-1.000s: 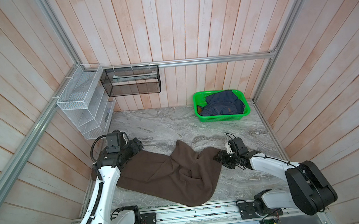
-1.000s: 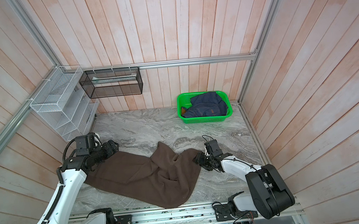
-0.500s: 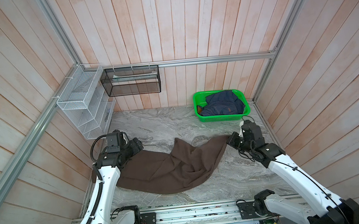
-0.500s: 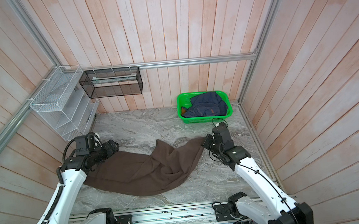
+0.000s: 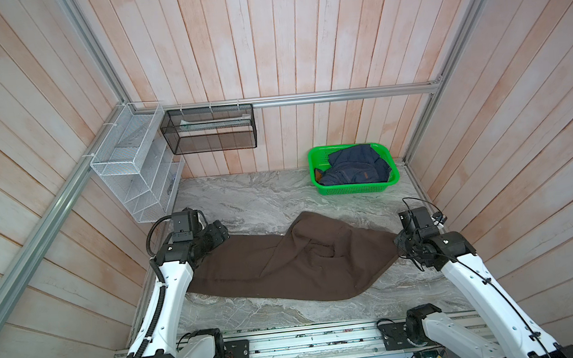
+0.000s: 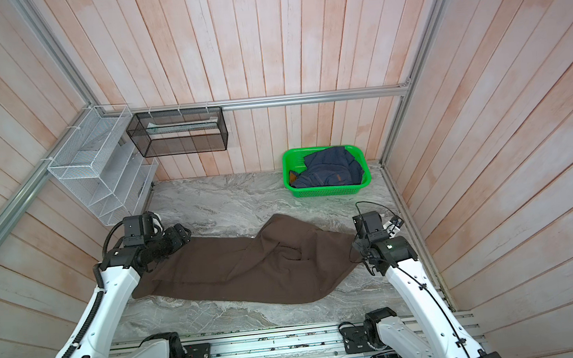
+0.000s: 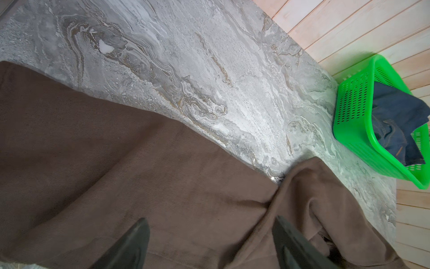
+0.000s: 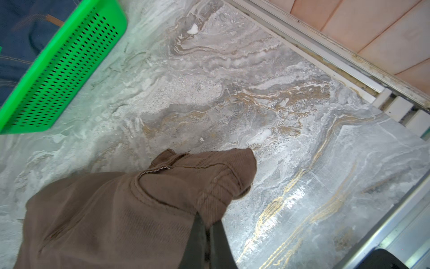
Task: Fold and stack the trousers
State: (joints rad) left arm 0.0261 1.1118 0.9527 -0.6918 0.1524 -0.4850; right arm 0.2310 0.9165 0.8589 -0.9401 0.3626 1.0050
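Note:
My right gripper carries the seamed end of the trousers across them to the bunched fold (image 5: 328, 256) next. It releases that end there, because it is stretched out toward the table's side.
The dark brown trousers (image 5: 286, 268) (image 6: 236, 272) lie stretched left to right across the marble table, with a bunched fold near the middle. My right gripper (image 8: 207, 224) (image 5: 399, 244) is shut on a seamed end of the trousers (image 8: 186, 181) at the table's right side. My left gripper (image 7: 209, 235) (image 5: 221, 232) hovers open over the trousers' left end (image 7: 116, 163). Its fingers (image 7: 136, 244) stand wide apart, with fabric below them and nothing gripped.
A green basket (image 5: 353, 190) (image 6: 328, 191) (image 7: 356, 116) (image 8: 58, 76) holding a navy denim garment (image 5: 355, 170) stands at the back right. A white wire rack (image 5: 128, 172) and a black mesh shelf (image 5: 210, 133) hang on the back left walls. An aluminium rail (image 8: 325, 53) borders the table by the right gripper.
The right gripper shut on the trousers' end near the middle and pulled it out toward the right edge, lifting it off the table with the garment still bunched. The left arm stayed put.

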